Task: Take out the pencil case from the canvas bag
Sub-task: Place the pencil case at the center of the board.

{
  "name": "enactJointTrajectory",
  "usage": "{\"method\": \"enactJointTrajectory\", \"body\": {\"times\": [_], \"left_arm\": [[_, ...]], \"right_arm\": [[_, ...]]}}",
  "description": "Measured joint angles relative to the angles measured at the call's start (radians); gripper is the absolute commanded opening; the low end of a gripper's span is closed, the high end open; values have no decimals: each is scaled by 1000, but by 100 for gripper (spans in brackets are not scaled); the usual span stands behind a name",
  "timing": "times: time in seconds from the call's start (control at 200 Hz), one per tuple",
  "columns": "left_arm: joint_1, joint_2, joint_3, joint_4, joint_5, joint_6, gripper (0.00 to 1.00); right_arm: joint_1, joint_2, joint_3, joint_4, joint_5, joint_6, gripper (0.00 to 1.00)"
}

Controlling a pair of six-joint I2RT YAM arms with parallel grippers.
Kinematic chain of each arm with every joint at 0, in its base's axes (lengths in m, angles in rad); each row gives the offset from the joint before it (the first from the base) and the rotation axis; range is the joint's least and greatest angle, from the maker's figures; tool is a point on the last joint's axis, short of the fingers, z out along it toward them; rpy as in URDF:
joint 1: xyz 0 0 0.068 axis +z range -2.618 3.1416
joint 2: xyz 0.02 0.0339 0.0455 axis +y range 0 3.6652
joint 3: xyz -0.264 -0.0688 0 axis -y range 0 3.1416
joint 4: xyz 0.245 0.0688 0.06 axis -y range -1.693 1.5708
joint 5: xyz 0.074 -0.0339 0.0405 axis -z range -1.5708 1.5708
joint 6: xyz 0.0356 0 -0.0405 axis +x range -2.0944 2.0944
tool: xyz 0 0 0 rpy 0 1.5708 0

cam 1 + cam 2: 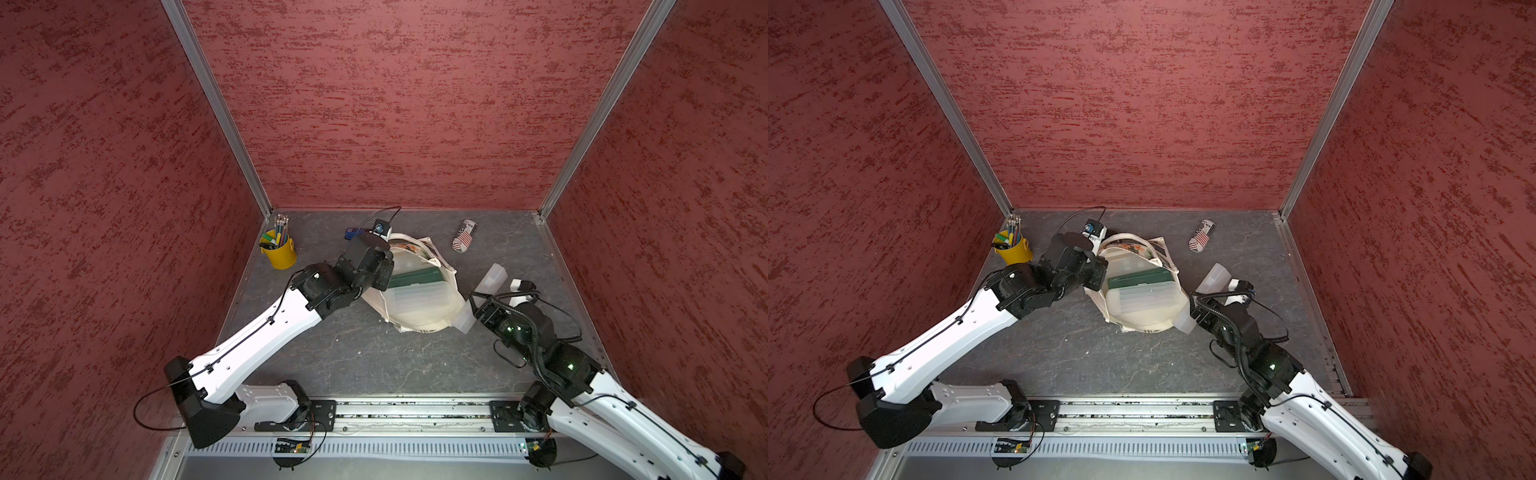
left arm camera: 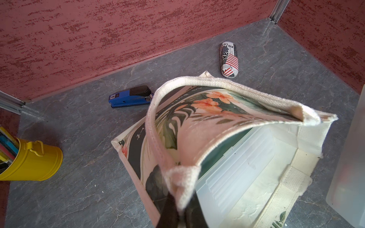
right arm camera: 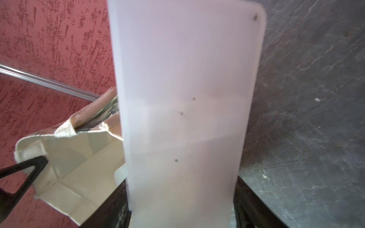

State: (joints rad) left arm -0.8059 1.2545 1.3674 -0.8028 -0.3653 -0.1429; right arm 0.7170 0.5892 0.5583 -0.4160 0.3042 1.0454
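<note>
The pencil case in my right gripper swings outward, away from the bag, next, then comes down for release on the bare tabletop near the side (image 1: 521,265).
The canvas bag (image 1: 419,322) stands upright mid-table in both top views, mouth open, its leaf-and-flower print (image 2: 207,110) on the outside. My left gripper (image 2: 177,209) is shut on the cream handle at the bag's rim and holds that edge up. My right gripper (image 3: 181,197), just right of the bag (image 1: 1142,323), is closed on a frosted translucent pencil case (image 3: 187,98), which is outside the bag (image 1: 492,278). A ribbed translucent box (image 1: 419,297) and a dark green box (image 1: 415,276) lie inside the bag.
A yellow bucket of pens (image 1: 280,251) stands at the back left corner. A blue stapler (image 2: 130,97) lies behind the bag. A flag-print glasses case (image 1: 464,235) lies at the back right. Red walls close three sides.
</note>
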Motion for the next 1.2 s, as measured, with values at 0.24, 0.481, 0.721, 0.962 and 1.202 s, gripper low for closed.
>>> {"method": "enactJointTrajectory", "body": {"times": [0.24,0.481,0.721,0.962,1.202], "left_arm": [[18,-95,-68,-46,-1,2,0],[49,-200,-112,-73,16,2,0],[50,-254,-169,-69,54,-10,0],[50,-279,-204,-68,103,-41,0],[24,-274,-203,-64,114,-63,0]], "right_arm": [[-59,158,146,-84,101,-111,69],[-214,355,253,-107,117,-241,70],[-439,484,321,-101,100,-367,71],[-687,725,346,-41,-43,-430,72],[-781,996,460,-62,-106,-480,73]]}}
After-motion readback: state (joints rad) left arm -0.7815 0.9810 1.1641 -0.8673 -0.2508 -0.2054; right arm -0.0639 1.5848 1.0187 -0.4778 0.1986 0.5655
